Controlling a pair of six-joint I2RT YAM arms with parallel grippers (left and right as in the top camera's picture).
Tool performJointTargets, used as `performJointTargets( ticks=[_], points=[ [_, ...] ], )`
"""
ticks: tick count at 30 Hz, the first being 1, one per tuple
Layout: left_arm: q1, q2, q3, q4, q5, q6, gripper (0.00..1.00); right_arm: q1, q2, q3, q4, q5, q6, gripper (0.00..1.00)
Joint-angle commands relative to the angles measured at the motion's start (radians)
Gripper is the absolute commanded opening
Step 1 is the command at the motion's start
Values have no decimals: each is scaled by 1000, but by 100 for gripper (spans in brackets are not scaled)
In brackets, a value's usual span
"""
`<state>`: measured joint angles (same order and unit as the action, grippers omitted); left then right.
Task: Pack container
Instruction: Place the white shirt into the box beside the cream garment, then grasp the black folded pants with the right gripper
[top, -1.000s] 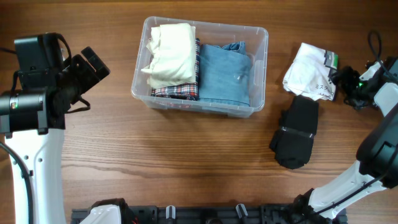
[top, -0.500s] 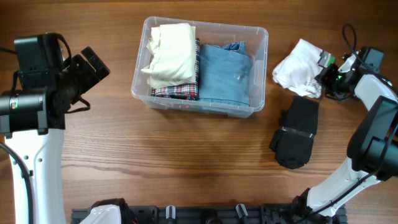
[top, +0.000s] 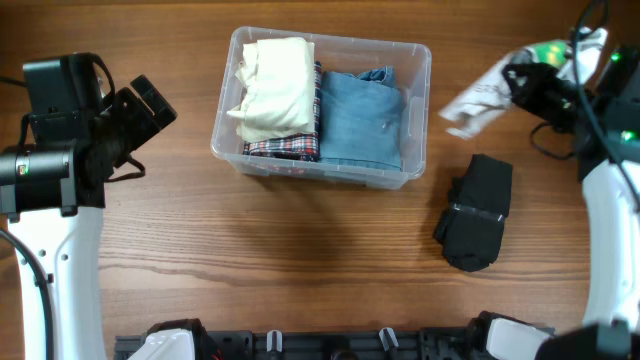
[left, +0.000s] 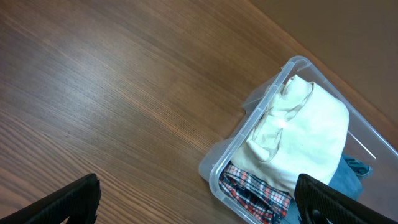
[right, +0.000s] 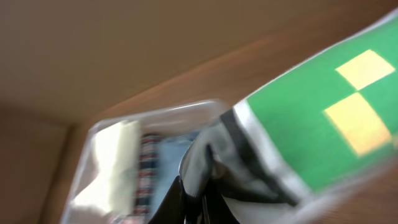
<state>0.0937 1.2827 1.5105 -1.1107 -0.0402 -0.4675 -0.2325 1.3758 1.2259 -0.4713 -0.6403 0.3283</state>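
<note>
The white garment still hangs outside, so my right gripper will next cross the container's nearest rim and go down over the blue jeans beside the cream garment.
The container, a clear plastic bin, stands at the table's centre back. It holds a cream folded garment, a plaid one and blue jeans. My right gripper is shut on a white garment with a green print, which hangs in the air just right of the bin. The right wrist view is blurred: the white cloth is pinched in my right gripper, with the container behind. My left gripper is open and empty, left of the bin. In the left wrist view the gripper looks at the container's corner.
A folded black garment lies on the wood to the right of the bin, below the lifted white cloth. The right arm's white link runs along the right edge. A dark rail lines the front edge.
My right gripper shut on the white garment and lifted it off the table, up and leftward toward the bin. The left arm has stayed still.
</note>
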Motion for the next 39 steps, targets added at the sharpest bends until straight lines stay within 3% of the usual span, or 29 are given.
performJointTargets(
  ticks=[1,7,11,16,19,23,24,26,32,36,37,39],
  points=[
    [5,-4,8,2,-10,19,100,186,-17,4,36,-56,69,4],
    [5,-4,8,2,-10,19,100,473,95,4,284,-32,90,4],
    [5,-4,8,2,-10,19,100,520,182,4,372,-8,86,4],
    [5,-4,8,2,-10,19,100,519,323,4,222,177,-101,4],
    [5,-4,8,2,-10,19,100,501,365,4,98,319,-121,4],
    [5,-4,8,2,-10,19,100,458,322,5,35,333,-146,8],
    [5,-4,8,2,-10,19,100,448,309,5,26,333,-146,11],
    [5,-4,8,2,-10,19,100,421,272,5,2,333,-156,56],
    [5,-4,8,2,-10,19,100,312,126,5,-114,352,-140,56],
    [5,-4,8,2,-10,19,100,182,13,5,-250,352,16,93],
    [5,-4,8,2,-10,19,100,133,-8,5,-308,352,71,99],
    [5,-4,8,2,-10,19,100,29,-28,4,-439,351,136,100]
  ],
)
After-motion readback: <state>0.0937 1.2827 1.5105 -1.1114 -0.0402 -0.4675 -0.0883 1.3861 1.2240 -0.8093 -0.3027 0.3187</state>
